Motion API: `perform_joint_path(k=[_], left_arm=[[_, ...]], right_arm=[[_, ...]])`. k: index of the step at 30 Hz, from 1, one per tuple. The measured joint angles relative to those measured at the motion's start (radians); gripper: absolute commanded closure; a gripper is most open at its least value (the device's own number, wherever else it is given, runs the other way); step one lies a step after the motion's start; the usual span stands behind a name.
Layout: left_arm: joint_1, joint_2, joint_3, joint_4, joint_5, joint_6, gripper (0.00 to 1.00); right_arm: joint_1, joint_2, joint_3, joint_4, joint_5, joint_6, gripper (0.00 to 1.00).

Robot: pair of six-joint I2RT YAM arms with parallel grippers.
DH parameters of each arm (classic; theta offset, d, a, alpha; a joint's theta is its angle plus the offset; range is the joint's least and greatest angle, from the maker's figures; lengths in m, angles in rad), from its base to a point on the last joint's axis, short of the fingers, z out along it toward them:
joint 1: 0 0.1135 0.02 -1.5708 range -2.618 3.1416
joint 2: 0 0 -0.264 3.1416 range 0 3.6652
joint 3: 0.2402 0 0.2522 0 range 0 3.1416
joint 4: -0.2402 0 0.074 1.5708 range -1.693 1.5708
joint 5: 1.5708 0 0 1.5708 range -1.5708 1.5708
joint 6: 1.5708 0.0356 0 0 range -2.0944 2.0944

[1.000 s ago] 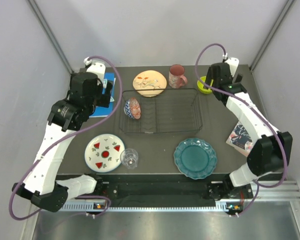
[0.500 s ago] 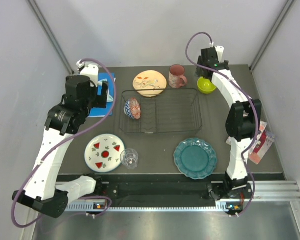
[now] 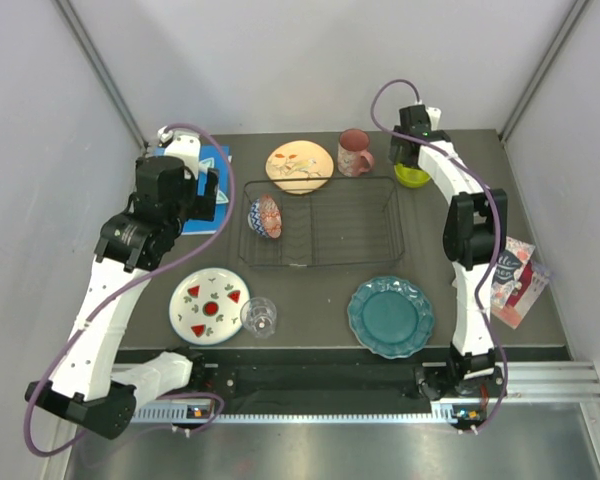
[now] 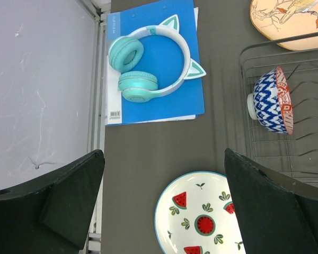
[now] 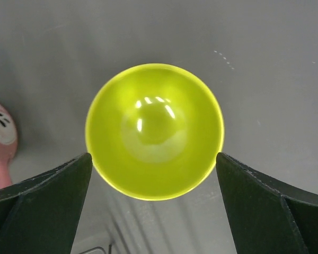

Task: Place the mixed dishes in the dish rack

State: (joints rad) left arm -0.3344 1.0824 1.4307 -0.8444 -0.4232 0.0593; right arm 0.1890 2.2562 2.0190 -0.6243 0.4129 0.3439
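Observation:
I should next move my right gripper left in the wrist view and down astride the lime-green bowl's mug-side rim (image 3: 397, 174) (image 5: 89, 126) below, as the bowl spans my opening.
The black wire dish rack (image 3: 325, 225) sits mid-table with the red-patterned bowl (image 3: 265, 216) on its side at its left end. Behind it lie the cream floral plate (image 3: 300, 166) and the pink mug (image 3: 354, 152). My right gripper (image 3: 411, 156) hovers open straight over the lime-green bowl (image 5: 154, 129), one finger on each side of its rim. My left gripper (image 4: 164, 169) is open and empty, high above the table near the blue folder. A small glass (image 3: 259, 316) and the teal plate (image 3: 390, 316) rest near the front.
Teal cat-ear headphones (image 4: 148, 63) lie on a blue folder (image 4: 172, 100) at the back left. A printed card (image 3: 512, 280) lies by the right arm's elbow near the table's right edge. The walls stand close on both sides.
The right arm folded its elbow inward and brought its gripper over the lime-green bowl. The right arm has uncovered more of the card near the right edge. The left arm shifted slightly.

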Motion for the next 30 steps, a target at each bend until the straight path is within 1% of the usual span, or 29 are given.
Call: perform_joint_path(k=[5,9,15,19,23,25,27,28,29,30], left_arm=[[0.001,0.002,-0.016,0.007,0.012,0.0,0.01],[0.001,0.006,-0.018,0.008,0.015,0.0,0.01],[0.001,0.006,-0.019,0.012,0.014,0.0,0.01],[0.001,0.006,-0.021,0.015,0.014,0.001,0.01],[0.002,0.006,-0.031,0.025,0.002,0.002,0.01],[0.003,0.006,-0.032,0.028,-0.005,0.004,0.01],[0.004,0.006,-0.034,0.032,-0.008,0.007,0.01],[0.004,0.006,-0.037,0.033,-0.01,0.008,0.01],[0.005,0.006,-0.039,0.034,-0.011,0.008,0.01],[0.005,0.006,-0.043,0.035,-0.011,0.01,0.01]], right_arm=[[0.007,0.004,0.01,0.017,-0.045,0.002,0.0],[0.011,0.031,0.054,0.036,-0.087,0.018,0.0],[0.017,0.113,0.146,0.062,-0.132,0.047,0.0],[0.018,0.155,0.156,0.064,-0.134,0.053,0.01],[0.011,0.182,0.156,0.061,-0.133,0.052,0.12],[0.007,0.186,0.152,0.061,-0.132,0.051,0.16],[0.003,0.186,0.145,0.066,-0.131,0.051,0.24],[0.0,0.186,0.139,0.072,-0.13,0.05,0.28],[-0.002,0.186,0.132,0.078,-0.13,0.05,0.38],[-0.003,0.186,0.121,0.084,-0.13,0.05,0.43]])
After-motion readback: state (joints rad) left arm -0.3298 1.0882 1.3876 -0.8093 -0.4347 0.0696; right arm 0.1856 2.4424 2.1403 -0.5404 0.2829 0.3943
